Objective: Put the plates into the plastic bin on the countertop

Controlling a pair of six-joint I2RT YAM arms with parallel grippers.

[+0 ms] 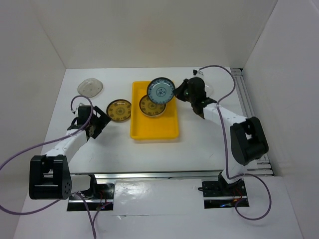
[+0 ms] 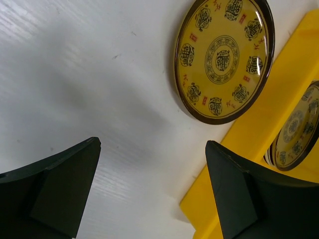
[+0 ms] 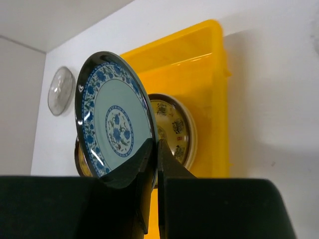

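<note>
Next, my right gripper should lower toward the yellow-and-brown plate in the bin (image 1: 152,106), shifting left in the top view, since the blue-patterned plate still hangs above it.
My right gripper (image 1: 175,92) (image 3: 157,145) is shut on the rim of a blue-patterned plate (image 1: 160,90) (image 3: 114,119). It holds the plate tilted on edge over the far half of the yellow plastic bin (image 1: 154,129) (image 3: 209,74). A yellow-and-brown plate (image 1: 152,106) (image 3: 175,130) lies inside the bin below it. Another yellow-and-brown plate (image 1: 119,110) (image 2: 224,57) lies on the white countertop (image 1: 194,149) just left of the bin. Farther back left sits a clear glass plate (image 1: 90,87) (image 3: 61,90). My left gripper (image 1: 97,124) (image 2: 152,144) hangs open over bare countertop, near the bin's left wall (image 2: 249,134).
White walls close in the countertop on the left, back and right. A metal rail (image 1: 246,104) runs along the right edge. Something clear (image 1: 208,87) lies behind the right wrist, mostly hidden.
</note>
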